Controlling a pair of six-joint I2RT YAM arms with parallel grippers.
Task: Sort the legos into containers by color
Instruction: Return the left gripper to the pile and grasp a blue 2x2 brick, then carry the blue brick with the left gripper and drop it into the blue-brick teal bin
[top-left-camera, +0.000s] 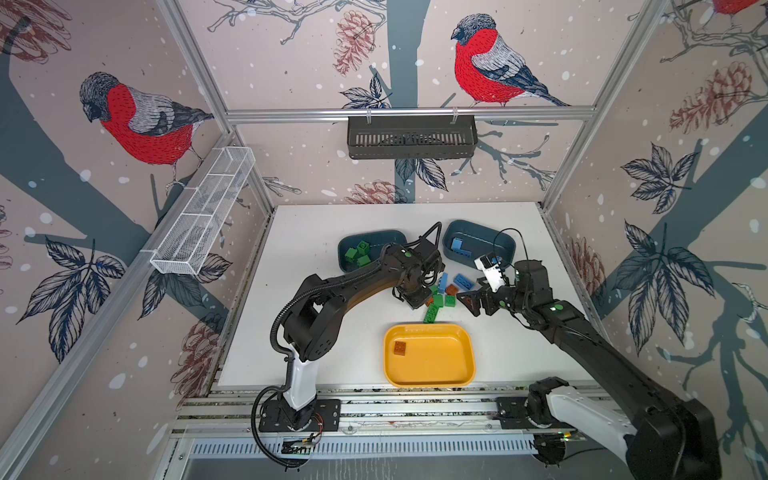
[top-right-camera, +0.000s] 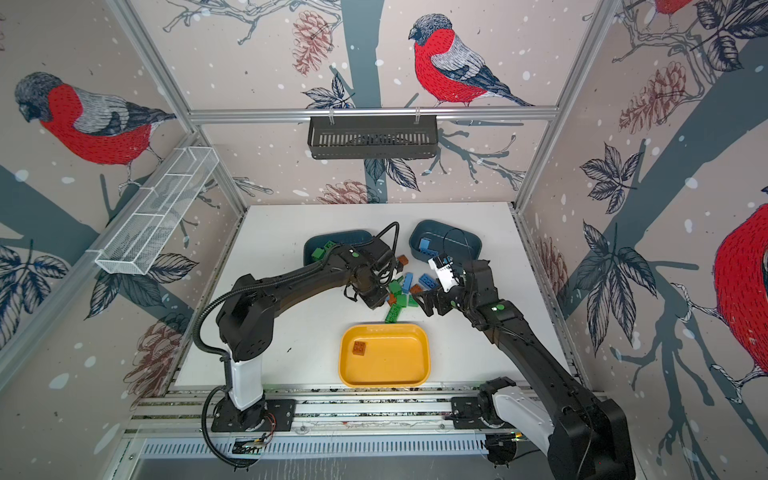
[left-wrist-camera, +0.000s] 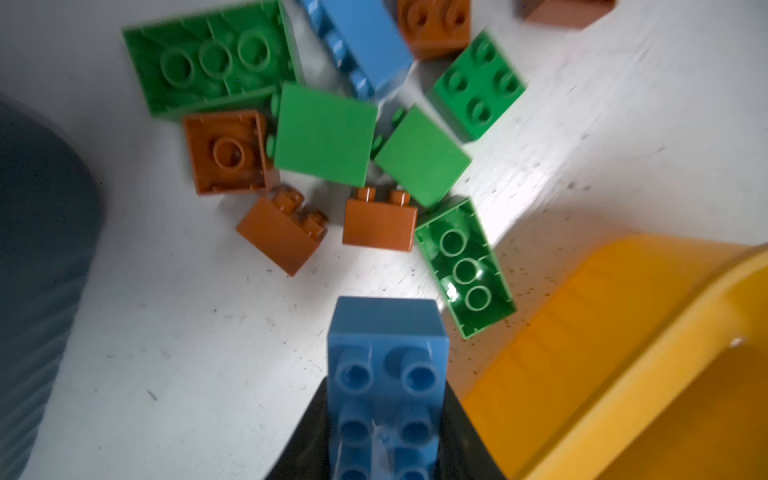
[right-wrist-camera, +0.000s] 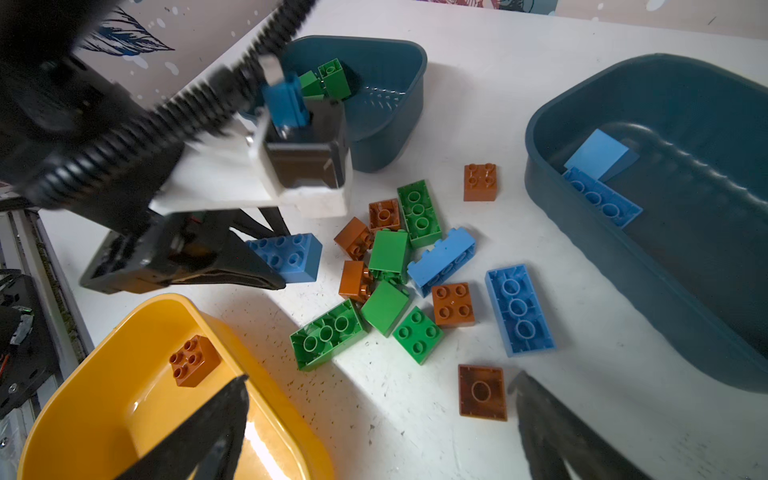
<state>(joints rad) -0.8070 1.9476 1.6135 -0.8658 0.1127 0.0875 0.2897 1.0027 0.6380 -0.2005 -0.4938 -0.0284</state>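
The lego goes up and outward past the pile in my left gripper next, for release over one teal container's open inside, as blue legos already lie there.
My left gripper (left-wrist-camera: 386, 419) is shut on a light blue oblong lego (left-wrist-camera: 386, 374), studs toward the camera, at the near-left edge of the loose pile (top-left-camera: 444, 295). In the right wrist view the held blue lego (right-wrist-camera: 291, 257) sits low over the table. My right gripper (right-wrist-camera: 382, 376) hangs open over the table right of the pile, an upturned brown lego (right-wrist-camera: 482, 392) by one finger. The left teal container (top-left-camera: 374, 233) holds green legos (top-left-camera: 357, 253). The right teal container (top-left-camera: 478, 226) holds blue legos (top-left-camera: 459, 245). The yellow container (top-left-camera: 440, 361) holds one brown lego (top-left-camera: 401, 348).
A black slotted basket (top-left-camera: 411, 137) hangs on the back wall. A white wire rack (top-left-camera: 203, 216) is fixed to the left wall. The yellow tray's rim (right-wrist-camera: 232, 332) lies just under my right gripper's left finger.
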